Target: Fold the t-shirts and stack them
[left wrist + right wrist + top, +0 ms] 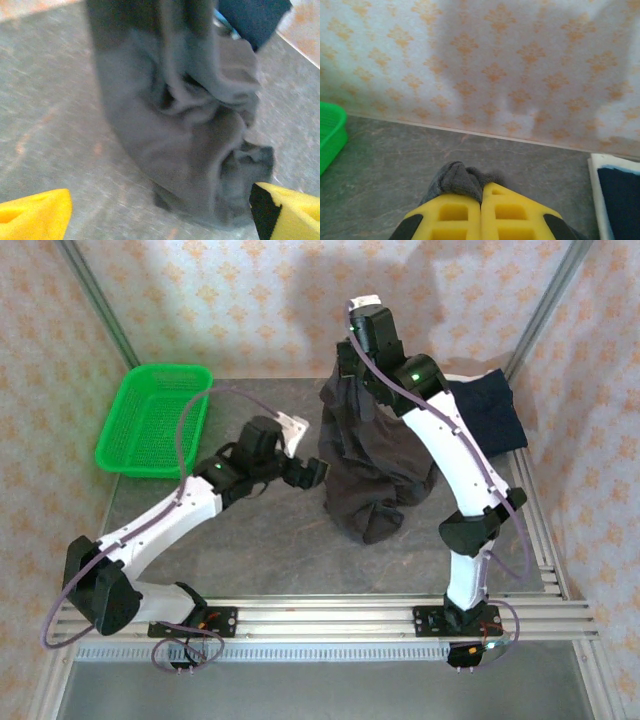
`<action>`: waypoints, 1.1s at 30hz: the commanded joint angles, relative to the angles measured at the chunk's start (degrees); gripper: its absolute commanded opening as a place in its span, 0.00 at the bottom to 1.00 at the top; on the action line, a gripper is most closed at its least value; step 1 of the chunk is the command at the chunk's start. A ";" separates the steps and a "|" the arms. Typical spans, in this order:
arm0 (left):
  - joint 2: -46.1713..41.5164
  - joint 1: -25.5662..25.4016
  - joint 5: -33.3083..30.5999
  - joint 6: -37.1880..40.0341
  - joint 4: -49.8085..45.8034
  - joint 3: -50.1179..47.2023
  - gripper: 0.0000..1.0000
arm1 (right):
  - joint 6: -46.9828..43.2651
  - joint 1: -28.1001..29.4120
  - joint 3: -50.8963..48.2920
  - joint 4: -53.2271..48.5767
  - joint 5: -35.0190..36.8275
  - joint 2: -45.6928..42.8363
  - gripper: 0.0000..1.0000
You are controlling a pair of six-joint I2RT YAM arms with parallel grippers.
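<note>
The shirt's bunched lower part (392, 480) lies below and back. So my raised right gripper draws the wad back next, lowers it onto that cloth and releases it.
The dark charcoal-brown t-shirt (365, 475) hangs from my right gripper (345, 375), which is raised over the back of the table; the shirt's lower part is bunched on the table. In the right wrist view the right gripper (481, 200) is shut on a wad of that dark cloth (455, 179). My left gripper (315, 472) is raised well above the table at the shirt's left side. It is open, its yellow fingertips (35, 215) far apart, and the crumpled shirt (185, 130) lies just ahead of them. A folded navy blue t-shirt (485, 410) with a white edge (597, 195) under it lies at the back right.
A green mesh basket (155, 418) stands at the back left. Patterned walls close in the back and sides. An aluminium rail (330, 615) runs along the near edge. Bare grey table (250, 550) lies in front of the shirt.
</note>
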 commanded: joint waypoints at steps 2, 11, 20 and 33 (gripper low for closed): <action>6.34 -6.15 -4.60 -3.96 7.62 -2.89 0.98 | 4.68 -2.72 -0.02 -2.89 7.38 -1.42 0.00; 29.45 -14.51 -13.23 -3.75 5.45 7.08 0.96 | 7.83 -9.17 -8.12 -1.70 3.47 -7.75 0.00; 30.54 -7.39 -15.52 0.72 -2.55 11.68 0.00 | 10.48 -14.41 -23.77 2.92 -1.03 -18.89 0.00; 32.30 19.97 -5.86 -1.53 -14.86 38.56 0.61 | 24.77 -2.64 -65.22 25.02 -24.53 -33.68 0.00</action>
